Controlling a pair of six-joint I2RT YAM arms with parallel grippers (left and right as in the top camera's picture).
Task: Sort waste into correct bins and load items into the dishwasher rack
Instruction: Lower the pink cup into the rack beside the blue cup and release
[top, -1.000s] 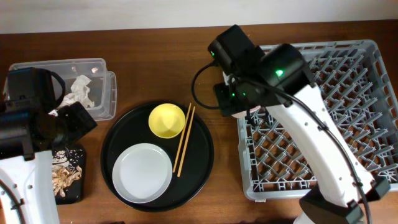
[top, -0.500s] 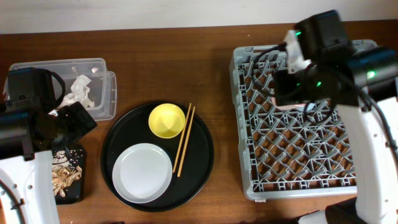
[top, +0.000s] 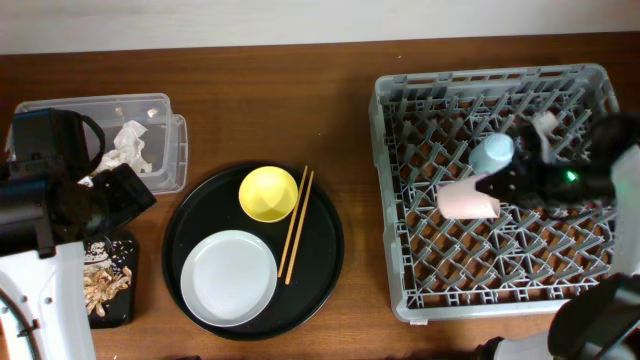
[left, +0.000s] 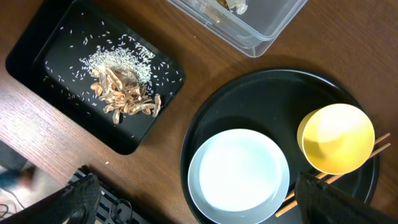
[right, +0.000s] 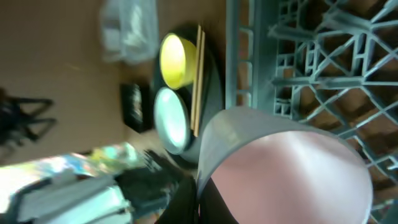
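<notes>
My right gripper goes down to the right in the overhead view next and releases the cup onto the pegs by the light-blue cup, which are empty.
The pink cup (top: 468, 201) lies on its side over the pegs of the grey dishwasher rack (top: 400, 100). My right gripper (top: 500, 190) is shut on its rim, and the right wrist view shows the fingers (right: 200, 199) pinching the cup (right: 292, 174). The light-blue cup (top: 493, 152) sits in the rack just behind. The yellow bowl (top: 268, 193), white plate (top: 229, 277) and chopsticks (top: 296, 226) lie on the round black tray (top: 330, 250). My left gripper (top: 120, 195) is open and empty, to the left of the plate (left: 239, 174).
The clear tub (top: 165, 110) at the back left holds the crumpled napkin (top: 128, 147). The small black tray (top: 115, 310) at the front left holds brown scraps and rice (left: 124, 93). The bowl (left: 339, 138) also shows in the left wrist view.
My right arm has swung from the rack's left edge to its right side, carrying the pink cup down onto the rack's middle. The light-blue cup now shows. The left arm has not moved.
</notes>
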